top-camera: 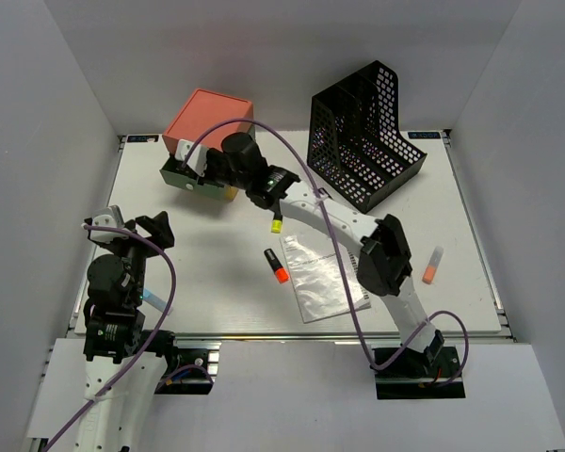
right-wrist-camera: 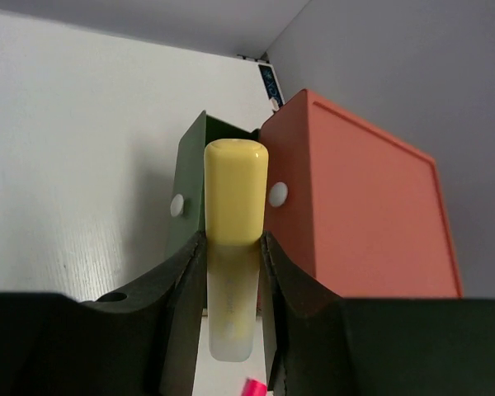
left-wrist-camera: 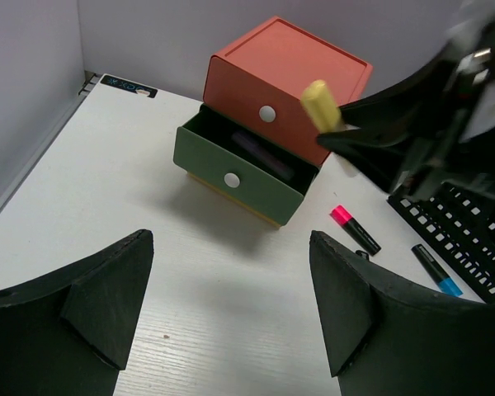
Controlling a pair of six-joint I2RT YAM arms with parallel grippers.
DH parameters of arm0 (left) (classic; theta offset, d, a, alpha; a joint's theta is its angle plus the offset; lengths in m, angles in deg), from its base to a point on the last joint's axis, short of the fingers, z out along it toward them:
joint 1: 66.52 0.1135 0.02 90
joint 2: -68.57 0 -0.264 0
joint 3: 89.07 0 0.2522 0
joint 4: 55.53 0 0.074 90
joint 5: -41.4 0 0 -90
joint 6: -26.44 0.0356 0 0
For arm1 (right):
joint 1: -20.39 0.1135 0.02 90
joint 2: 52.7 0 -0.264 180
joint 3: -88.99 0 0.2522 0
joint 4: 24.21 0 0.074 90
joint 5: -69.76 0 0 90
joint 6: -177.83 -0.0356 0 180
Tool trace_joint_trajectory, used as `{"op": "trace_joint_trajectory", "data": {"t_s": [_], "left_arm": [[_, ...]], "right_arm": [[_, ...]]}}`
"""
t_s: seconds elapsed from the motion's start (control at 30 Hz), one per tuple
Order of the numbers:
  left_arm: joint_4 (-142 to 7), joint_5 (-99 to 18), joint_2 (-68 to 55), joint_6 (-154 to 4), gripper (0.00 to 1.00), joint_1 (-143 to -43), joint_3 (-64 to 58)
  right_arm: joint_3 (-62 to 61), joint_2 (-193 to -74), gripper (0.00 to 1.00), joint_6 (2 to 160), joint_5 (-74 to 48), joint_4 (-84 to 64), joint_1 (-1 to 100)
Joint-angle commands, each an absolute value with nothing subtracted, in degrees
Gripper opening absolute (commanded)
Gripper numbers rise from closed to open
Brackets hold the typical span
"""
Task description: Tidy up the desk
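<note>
My right gripper goes forward and down into the green drawer's open inside next and releases the yellow highlighter there, since that space is still ahead of the gripper's fingers and lower than them.
The white desk holds a stacked drawer box at the back left. The box has a pink-red top, and its green drawer is pulled open with a dark pen inside. My right gripper is shut on a yellow highlighter. It holds the highlighter above the desk, just in front of the box, and the cap points up. The highlighter also shows in the top view. My left gripper is open and empty, high over the desk's left side.
A black mesh file holder stands at the back right. A red-capped black marker and a clear plastic sleeve lie mid-desk, and an orange marker lies at the desk's right side. A blue-tipped marker lies by the holder.
</note>
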State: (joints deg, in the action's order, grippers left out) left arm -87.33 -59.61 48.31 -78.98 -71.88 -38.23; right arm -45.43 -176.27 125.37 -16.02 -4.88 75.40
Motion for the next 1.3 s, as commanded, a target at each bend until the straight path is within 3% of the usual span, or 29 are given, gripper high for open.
{"op": "trace_joint_trajectory", "data": {"t_s": [0.0, 0.43, 1.0, 1.27], "left_arm": [[-87.92, -59.94, 48.17, -78.15, 0.85, -71.62, -38.40], [-87.57, -58.97, 48.26, -78.06, 0.85, -71.62, -38.31], [-87.66, -58.88, 48.35, -78.06, 0.85, -71.62, -38.31], [-87.66, -58.88, 48.26, -78.06, 0.85, -71.62, -38.40]], "right_arm": [[-49.47, -180.22, 0.00, 122.73, -13.30, -15.71, 74.45], [-51.95, -188.75, 0.00, 120.18, -12.69, -28.02, 73.30], [-51.69, -193.15, 0.00, 120.00, -14.27, -30.31, 71.72], [-48.87, -190.78, 0.42, 119.30, -13.57, -30.58, 71.55]]}}
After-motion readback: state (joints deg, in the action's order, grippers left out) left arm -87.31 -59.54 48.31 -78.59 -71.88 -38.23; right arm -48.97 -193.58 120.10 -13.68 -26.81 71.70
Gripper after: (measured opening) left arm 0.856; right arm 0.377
